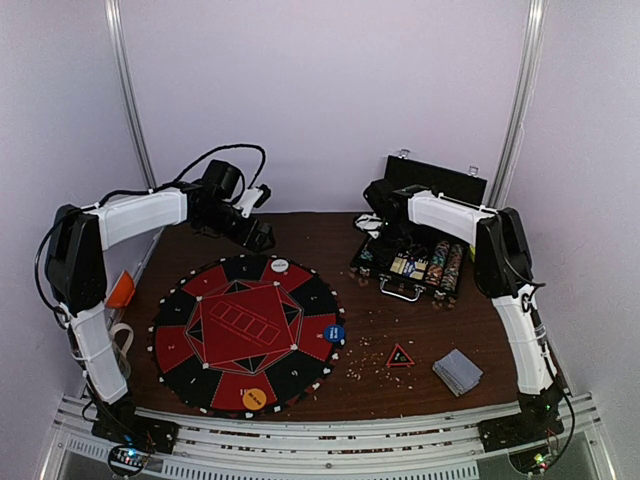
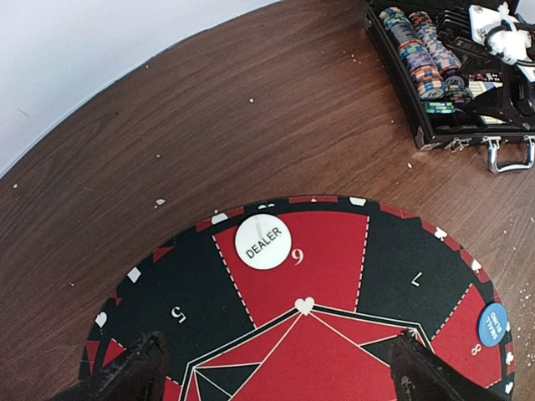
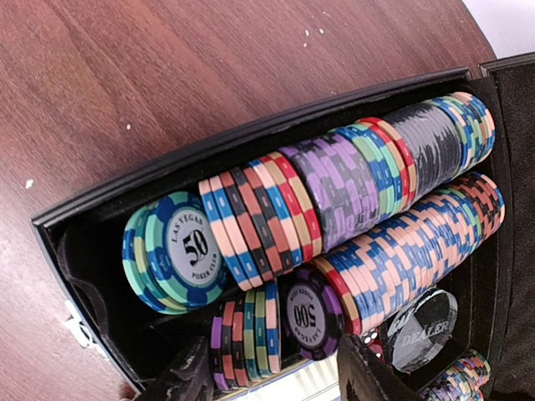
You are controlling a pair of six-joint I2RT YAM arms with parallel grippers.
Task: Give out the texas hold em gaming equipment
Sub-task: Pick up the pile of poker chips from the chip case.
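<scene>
The purple chip faces up against the short chip row [image 3: 264, 336] between my fingers. Next, my right gripper opens slightly wider, goes down around both and closes.
Edge-striped poker chips [image 3: 351, 200] fill rows in the open black case [image 1: 415, 265]. My right gripper [image 3: 276, 386] is open and low over the case, its fingertips [image 3: 180, 380] on either side of a short chip row [image 3: 251, 338] beside a purple 500 chip [image 3: 305, 313]. My left gripper [image 2: 276, 380] is open and empty, above the far part of the round red-and-black mat [image 1: 200, 345], just short of the white DEALER disc [image 2: 263, 241]. A blue disc [image 1: 334, 333] and an orange disc [image 1: 254, 398] lie on the mat. Grey-blue cards [image 1: 457, 372] are stacked at the front right.
A small red triangle marker [image 1: 400, 356] and crumbs lie on the brown table between mat and cards. An orange-yellow object [image 1: 120, 290] sits at the table's left edge behind the left arm. The case lid [image 1: 435, 180] stands upright at the back. A clear dealer button [image 3: 422, 330] lies in the case.
</scene>
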